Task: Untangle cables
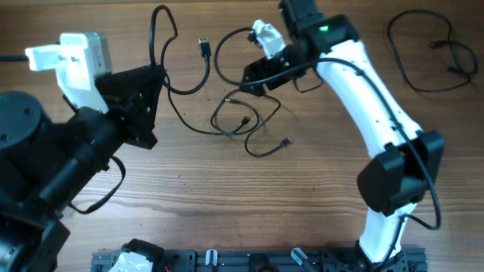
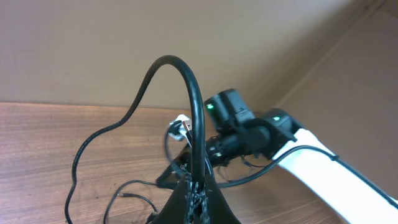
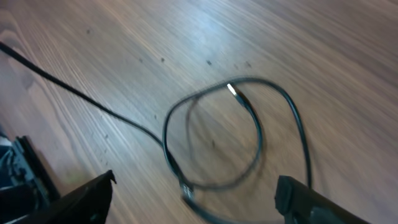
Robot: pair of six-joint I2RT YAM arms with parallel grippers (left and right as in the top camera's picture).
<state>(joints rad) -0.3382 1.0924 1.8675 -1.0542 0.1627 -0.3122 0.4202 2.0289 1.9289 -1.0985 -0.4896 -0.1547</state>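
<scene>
The black cable goes down in my left gripper to the bare wood below next, on the near side of the loose loops. Then it comes free, clear of them.
My left gripper [image 1: 159, 78] is shut on a black cable [image 1: 175, 89] that arcs up in a tall loop and ends in a plug [image 1: 204, 45]. In the left wrist view the closed jaws [image 2: 198, 190] pinch this cable [image 2: 194, 106]. A thinner black cable [image 1: 243, 121] lies in loose loops mid-table. My right gripper [image 1: 249, 79] hovers just above these loops, open and empty. In the right wrist view its fingers [image 3: 196, 193] are spread wide over a cable loop [image 3: 249, 118] with a bright plug tip [image 3: 231, 89].
Another black cable [image 1: 431, 53] lies in loops at the far right back of the wooden table [image 1: 302, 189]. The white right arm [image 1: 370, 113] crosses the right side. A black rail [image 1: 227, 261] runs along the front edge.
</scene>
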